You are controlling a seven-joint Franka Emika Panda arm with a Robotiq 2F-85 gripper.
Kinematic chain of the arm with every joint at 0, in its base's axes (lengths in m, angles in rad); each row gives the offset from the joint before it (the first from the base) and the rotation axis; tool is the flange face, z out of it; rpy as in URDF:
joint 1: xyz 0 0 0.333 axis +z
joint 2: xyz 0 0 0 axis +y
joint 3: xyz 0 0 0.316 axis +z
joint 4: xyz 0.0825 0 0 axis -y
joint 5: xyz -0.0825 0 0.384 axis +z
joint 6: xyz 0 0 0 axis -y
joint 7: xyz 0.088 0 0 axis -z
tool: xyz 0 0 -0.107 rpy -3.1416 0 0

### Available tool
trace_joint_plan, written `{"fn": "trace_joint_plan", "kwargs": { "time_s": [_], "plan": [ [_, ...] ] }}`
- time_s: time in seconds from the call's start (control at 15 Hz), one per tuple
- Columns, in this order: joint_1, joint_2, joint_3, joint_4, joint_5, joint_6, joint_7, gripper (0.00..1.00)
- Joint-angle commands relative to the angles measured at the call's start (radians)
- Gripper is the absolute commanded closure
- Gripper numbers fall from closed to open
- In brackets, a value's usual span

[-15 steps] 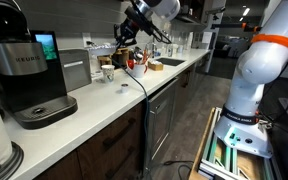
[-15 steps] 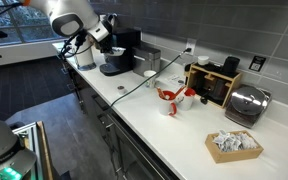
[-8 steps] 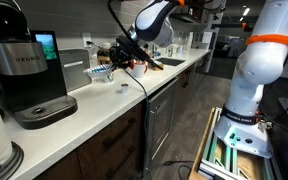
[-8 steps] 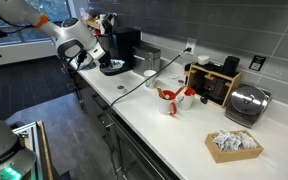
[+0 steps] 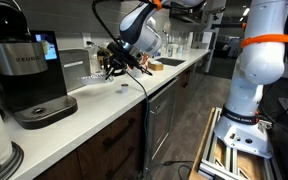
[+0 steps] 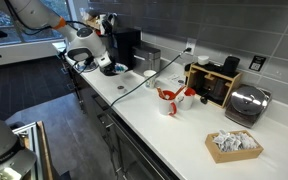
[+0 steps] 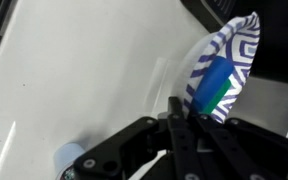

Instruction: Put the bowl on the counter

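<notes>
The white patch of open counter beside the black coffee machine is clear, so I will lower my gripper down onto it and release the bowl's rim.
My gripper (image 7: 180,108) is shut on the rim of the bowl (image 7: 224,62). The bowl is small and white with a blue-and-white patterned inside. It is held tilted on edge, and a blue and green piece shows inside it. In both exterior views the gripper (image 5: 110,62) (image 6: 103,62) hangs low over the white counter (image 5: 104,105) (image 6: 149,112), beside the black coffee machine. The bowl is visible in both of these two views. The white counter (image 7: 74,70) fills the wrist view below the bowl.
A black Keurig coffee maker (image 5: 29,70) (image 6: 124,45) stands on the counter near the gripper. Further along are a red-and-white item (image 6: 171,97), a wooden box (image 6: 214,82), a container with a shiny lid (image 6: 246,103) and a basket (image 6: 234,145). A cable (image 6: 134,88) trails across the counter. A small white coffee pod stands on the counter.
The arm has swung down and along the counter toward the coffee maker, carrying the bowl lower over the counter. The grip on the bowl has not changed.
</notes>
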Motion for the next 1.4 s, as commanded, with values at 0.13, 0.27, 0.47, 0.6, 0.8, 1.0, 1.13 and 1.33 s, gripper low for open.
{"fn": "trace_joint_plan", "kwargs": {
  "time_s": [0.13, 0.27, 0.47, 0.6, 0.8, 1.0, 1.13, 1.33],
  "plan": [
    [0.056, 0.037, -0.051, -0.005, 0.002, 0.128, 0.036, 0.98],
    [0.071, 0.083, -0.055, 0.004, 0.031, 0.237, 0.053, 0.98],
    [0.038, 0.145, -0.002, 0.025, 0.051, 0.339, 0.069, 0.98],
    [0.025, 0.173, 0.021, 0.028, 0.037, 0.365, 0.095, 0.98],
    [0.022, 0.205, 0.032, 0.023, 0.033, 0.358, 0.115, 0.98],
    [0.019, 0.242, 0.028, 0.018, 0.047, 0.350, 0.150, 0.98],
    [0.021, 0.267, 0.022, 0.020, 0.052, 0.350, 0.170, 0.98],
    [0.000, 0.271, 0.043, 0.018, 0.045, 0.340, 0.204, 0.60]
  ]
}}
